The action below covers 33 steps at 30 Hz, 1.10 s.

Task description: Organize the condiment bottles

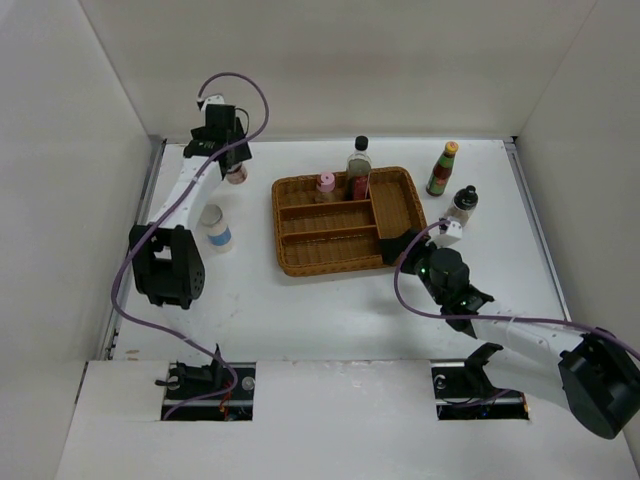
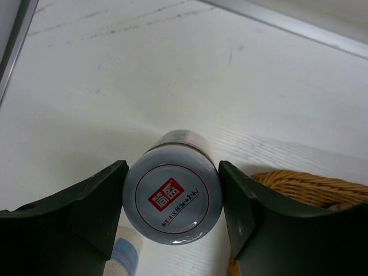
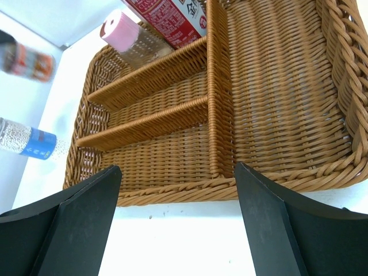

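My left gripper should move up over the tray's rim, then go down and let go of the jar in the back compartment's empty end [image 1: 296,191], because the pink-lidded jar leaves room.
My left gripper [image 1: 233,160] is at the back left. Its fingers [image 2: 95,201] press both sides of a lilac-grey-lidded jar [image 2: 172,198], which they hold in the air left of the wicker tray [image 1: 400,215]. A white-lidded jar with a blue label [image 1: 216,228] stands nearer. A pink-lidded jar [image 1: 325,185] and a clear black-capped bottle [image 1: 358,163] stand in the tray's back compartment. A red sauce bottle with a green neck [image 1: 442,170] and another clear black-capped bottle [image 1: 462,205] stand right of the tray. My right gripper [image 1: 398,247] is open and empty at the tray's front right corner [image 3: 276,178].
White walls enclose the table on three sides. The tray's two front long compartments and its right compartment [image 3: 276,86] hold nothing. The left arm's base [image 1: 168,265] stands in front of the blue-labelled jar.
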### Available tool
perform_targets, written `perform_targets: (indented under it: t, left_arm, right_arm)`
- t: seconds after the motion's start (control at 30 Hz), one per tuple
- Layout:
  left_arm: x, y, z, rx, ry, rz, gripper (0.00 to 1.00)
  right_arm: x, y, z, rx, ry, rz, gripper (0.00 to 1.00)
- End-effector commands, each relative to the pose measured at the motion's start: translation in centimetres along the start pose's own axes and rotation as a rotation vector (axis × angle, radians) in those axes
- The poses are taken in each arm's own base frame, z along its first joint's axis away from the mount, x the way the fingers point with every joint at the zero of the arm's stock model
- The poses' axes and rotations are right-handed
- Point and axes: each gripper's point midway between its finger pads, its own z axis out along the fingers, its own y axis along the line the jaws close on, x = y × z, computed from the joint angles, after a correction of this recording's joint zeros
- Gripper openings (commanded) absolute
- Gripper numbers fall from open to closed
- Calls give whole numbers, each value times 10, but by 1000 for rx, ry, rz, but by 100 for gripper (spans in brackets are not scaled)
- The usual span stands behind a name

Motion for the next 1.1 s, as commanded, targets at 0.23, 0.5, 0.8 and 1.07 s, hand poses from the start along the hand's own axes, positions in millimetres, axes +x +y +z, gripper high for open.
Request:
perform_targets:
  t: [0.23,0.5,0.8,1.07]
  left_arm:
    - [-64,-115,-101,293,-245,12,33]
    - [-34,-174,-105,371,-233,60,33]
    - [-9,-185,-76,349,-212,81,33]
    - [15,-177,-56,317,-171,107,33]
  right_arm:
    - [-18,23,2,-64,-53,28,87]
    - [-21,23,0,-67,-62,30,87]
    - [-23,24,-2,-72,-65,35,87]
    - [-20,22,1,-67,-58,34,87]
